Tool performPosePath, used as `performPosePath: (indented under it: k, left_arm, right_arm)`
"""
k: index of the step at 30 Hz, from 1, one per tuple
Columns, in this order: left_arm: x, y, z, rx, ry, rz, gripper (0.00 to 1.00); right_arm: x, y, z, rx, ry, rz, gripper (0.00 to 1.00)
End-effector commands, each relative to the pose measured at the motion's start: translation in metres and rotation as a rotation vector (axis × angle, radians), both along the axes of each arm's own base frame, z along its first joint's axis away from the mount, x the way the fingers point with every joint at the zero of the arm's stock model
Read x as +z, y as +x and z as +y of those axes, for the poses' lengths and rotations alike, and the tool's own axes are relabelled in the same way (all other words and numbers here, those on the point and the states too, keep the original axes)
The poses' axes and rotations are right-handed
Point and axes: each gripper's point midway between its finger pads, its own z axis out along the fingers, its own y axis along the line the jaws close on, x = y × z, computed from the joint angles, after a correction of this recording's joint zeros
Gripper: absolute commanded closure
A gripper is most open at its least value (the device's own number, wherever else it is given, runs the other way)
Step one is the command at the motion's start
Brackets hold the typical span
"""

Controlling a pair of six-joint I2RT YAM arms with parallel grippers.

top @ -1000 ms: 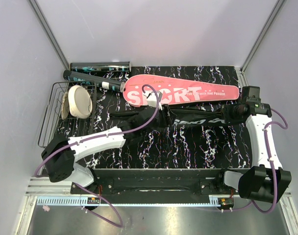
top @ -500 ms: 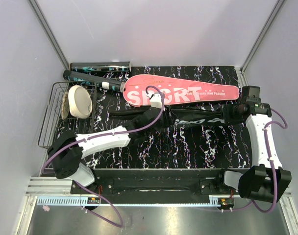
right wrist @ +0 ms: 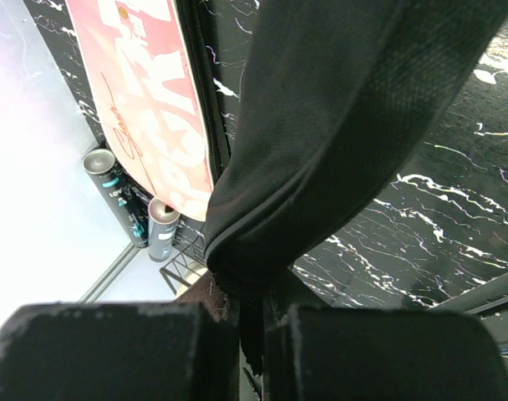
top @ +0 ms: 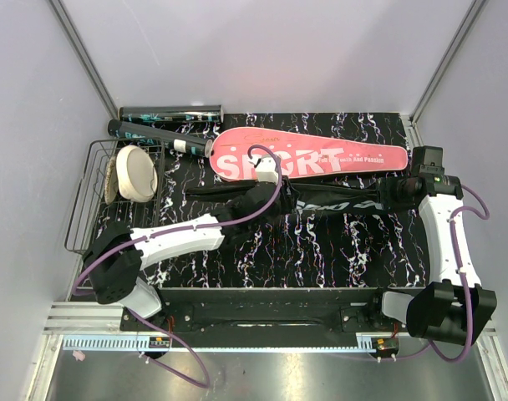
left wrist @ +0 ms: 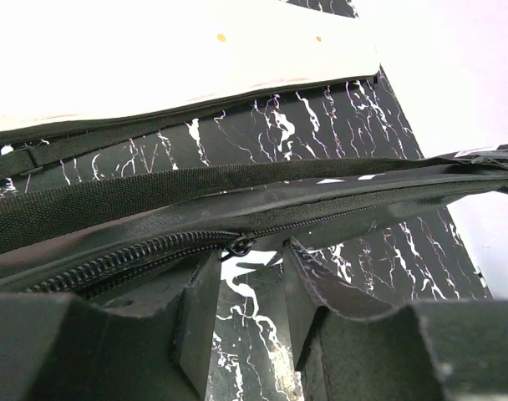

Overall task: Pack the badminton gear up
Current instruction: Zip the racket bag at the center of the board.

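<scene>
My right gripper is holding the fabric end and will next move it outward over the case's narrow end (top: 391,156) to let it go, because the pink "SPORT" case (top: 312,159) lies flat just behind the bag.
The black bag (top: 337,200) lies across the middle of the table, with the pink "SPORT" case (top: 312,159) just behind it. My left gripper (left wrist: 247,267) is open at the bag's near edge. Its fingers (left wrist: 195,301) stand either side of the zipper pull (left wrist: 237,246) with a gap left between them. My right gripper (right wrist: 250,322) is shut on the bag's black fabric end (right wrist: 337,125) and holds it up at the right (top: 396,190). Two dark tubes (top: 170,113) lie at the back left, also in the right wrist view (right wrist: 164,225).
A black wire basket (top: 87,196) at the left holds a cream round disc (top: 137,173). The grey walls close in at the back and on both sides. The tabletop (top: 321,251) is black marble-patterned.
My left arm has reached further right along the bag to the zipper pull, and its jaws have narrowed. The right arm has not moved.
</scene>
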Motion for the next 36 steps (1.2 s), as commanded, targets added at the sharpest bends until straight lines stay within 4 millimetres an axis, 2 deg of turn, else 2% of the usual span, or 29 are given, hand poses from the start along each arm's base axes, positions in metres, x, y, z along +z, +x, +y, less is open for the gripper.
performPosePath:
  k: [1, 6, 9, 10, 11, 13, 20, 24, 27, 30, 31, 33, 34, 36]
  left_arm:
    - [0.041, 0.012, -0.002, 0.051, -0.078, -0.081, 0.62]
    - [0.042, 0.013, 0.0, 0.074, -0.072, -0.078, 0.7]
    - [0.042, 0.013, 0.006, 0.103, -0.07, -0.072, 0.79]
    - [0.041, 0.013, 0.009, 0.118, -0.069, -0.066, 0.93]
    - [0.043, 0.016, 0.014, 0.164, -0.083, -0.052, 1.0]
    - [0.034, 0.016, 0.023, 0.203, -0.037, -0.016, 1.0]
    - [0.035, 0.015, 0.057, 0.363, -0.022, 0.038, 1.0]
    - [0.029, 0.015, 0.083, 0.439, 0.049, 0.049, 1.0]
    - [0.015, 0.015, 0.113, 0.498, 0.094, 0.063, 1.0]
    - [-0.002, 0.01, 0.158, 0.579, 0.145, 0.082, 1.0]
    - [-0.009, 0.008, 0.182, 0.624, 0.147, 0.095, 1.0]
    - [-0.018, 0.002, 0.214, 0.676, 0.186, 0.115, 1.0]
    - [-0.022, -0.001, 0.24, 0.723, 0.198, 0.121, 1.0]
    - [-0.03, -0.008, 0.267, 0.761, 0.234, 0.148, 1.0]
  right_arm:
    - [0.035, 0.013, 0.016, 0.034, 0.093, -0.11, 1.0]
    - [0.034, 0.013, 0.015, 0.034, 0.087, -0.112, 1.0]
    - [0.033, 0.012, 0.013, 0.024, 0.076, -0.111, 1.0]
    - [0.033, 0.012, 0.012, 0.022, 0.073, -0.11, 1.0]
    - [0.031, 0.012, 0.011, 0.018, 0.069, -0.106, 1.0]
    - [0.03, 0.011, 0.01, 0.016, 0.063, -0.104, 1.0]
    - [0.027, 0.011, 0.001, -0.019, 0.012, -0.106, 1.0]
    - [0.026, 0.013, -0.007, -0.045, -0.023, -0.117, 1.0]
    - [0.029, 0.016, -0.012, -0.06, -0.051, -0.13, 1.0]
    - [0.033, 0.017, -0.015, -0.061, -0.07, -0.138, 1.0]
    - [0.034, 0.016, -0.017, -0.063, -0.084, -0.137, 1.0]
    - [0.034, 0.016, -0.017, -0.064, -0.087, -0.136, 1.0]
    - [0.033, 0.017, -0.018, -0.063, -0.091, -0.134, 1.0]
    - [0.032, 0.017, -0.018, -0.061, -0.092, -0.128, 1.0]
